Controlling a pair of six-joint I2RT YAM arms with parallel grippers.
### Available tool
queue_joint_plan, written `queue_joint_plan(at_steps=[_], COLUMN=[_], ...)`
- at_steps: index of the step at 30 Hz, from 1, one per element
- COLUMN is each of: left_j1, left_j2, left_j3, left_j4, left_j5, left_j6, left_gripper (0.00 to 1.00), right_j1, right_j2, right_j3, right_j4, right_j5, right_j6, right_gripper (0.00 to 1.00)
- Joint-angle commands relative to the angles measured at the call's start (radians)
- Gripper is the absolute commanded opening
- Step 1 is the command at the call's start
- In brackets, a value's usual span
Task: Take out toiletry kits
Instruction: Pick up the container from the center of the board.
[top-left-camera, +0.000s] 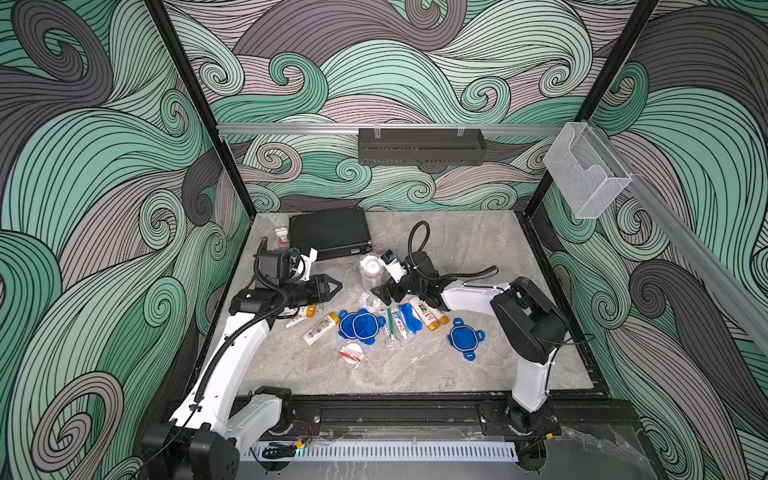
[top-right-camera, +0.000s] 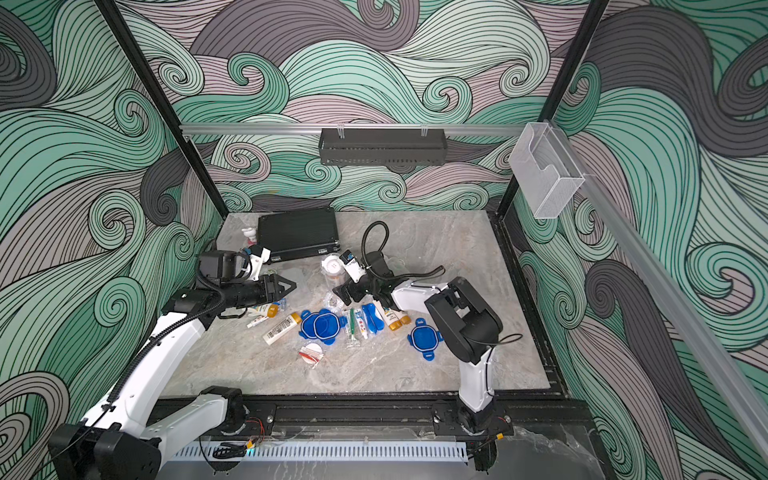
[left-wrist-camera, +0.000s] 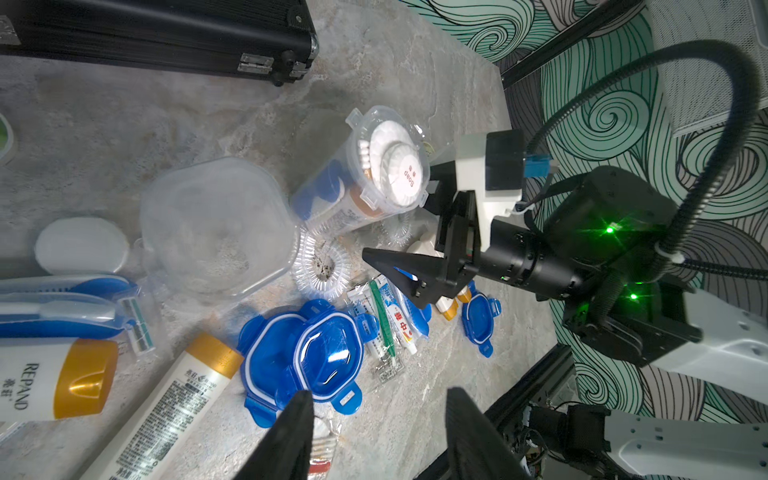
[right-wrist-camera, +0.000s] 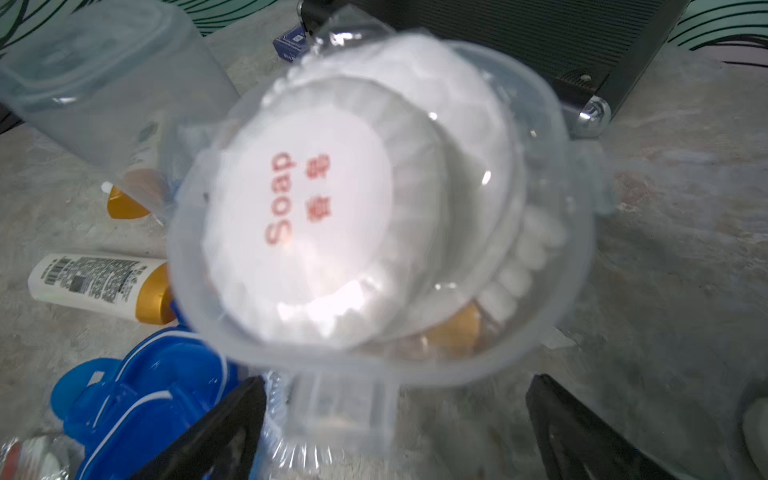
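My right gripper is open with the packed clear tub just ahead, so next I should tilt its fingers level and move them forward around the packed clear tub's side beneath its rim (top-left-camera: 371, 281).
A clear tub (top-left-camera: 371, 270) packed with a toiletry kit stands mid-table, a round white soap packet (right-wrist-camera: 299, 237) on top and a gold-capped bottle beneath. My right gripper (right-wrist-camera: 399, 415) is open just in front of it, the tub's rim tab between the jaws but untouched. My left gripper (left-wrist-camera: 382, 415) hovers open and empty to the left (top-left-camera: 336, 286). Loose kit items lie in front: white bottles (top-left-camera: 320, 328) (top-left-camera: 428, 318), a green toothbrush (top-left-camera: 390, 324), toothpaste (left-wrist-camera: 399, 328) and a round packet (top-left-camera: 352, 353).
Blue snap lids (top-left-camera: 359, 326) (top-left-camera: 465, 336) lie among the items. An empty clear tub (left-wrist-camera: 216, 224) lies near the left gripper. A black ribbed case (top-left-camera: 330, 232) and a pump bottle (top-left-camera: 282, 237) sit at the back left. A black shelf (top-left-camera: 422, 147) hangs on the back rail.
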Motion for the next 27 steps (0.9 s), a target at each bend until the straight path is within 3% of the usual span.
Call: queue_joint_plan(at_steps=[1,4,9,12,17,19,22,27], left_j1=[0.005,0.005,0.005,0.005,0.005,0.005,0.005,0.005], left_j2=[-0.016,-0.015,-0.009,-0.009,-0.014,-0.017,-0.024,-0.028], left_j3=[0.006,0.005,0.006,0.006,0.005,0.004,0.003,-0.003], left_j4=[0.022,0.027,0.021,0.019,0.010,0.007,0.009,0.014], left_j5=[-0.024,-0.022,-0.025,-0.028,-0.037,-0.041,-0.042,-0.035], left_j6=[-0.009,-0.011,-0.012,-0.010,-0.006,-0.006,-0.006,-0.011], left_gripper=[0.53,0.53,0.53,0.53,0.53,0.53,0.53,0.53], right_j1=[0.016,0.032,0.035,0.037,0.028,0.014,-0.032,-0.167], right_j2=[0.028,0.061,0.108,0.129,0.116,0.079,-0.013,-0.203], right_j3=[-0.001,0.002,0.061,0.088,0.107,0.126,0.184,0.230], right_j4=[0.214,0.323,0.325,0.322,0.295,0.244,0.108,-0.132], right_j5=[0.035,0.050,0.064,0.053,0.026,-0.007,-0.068,-0.140], right_j6=[0.036,0.046,0.093,0.112,0.162,0.197,0.302,0.593], right_gripper=[0.99,0.99,0.94,0.82,0.54,0.52,0.50,0.51])
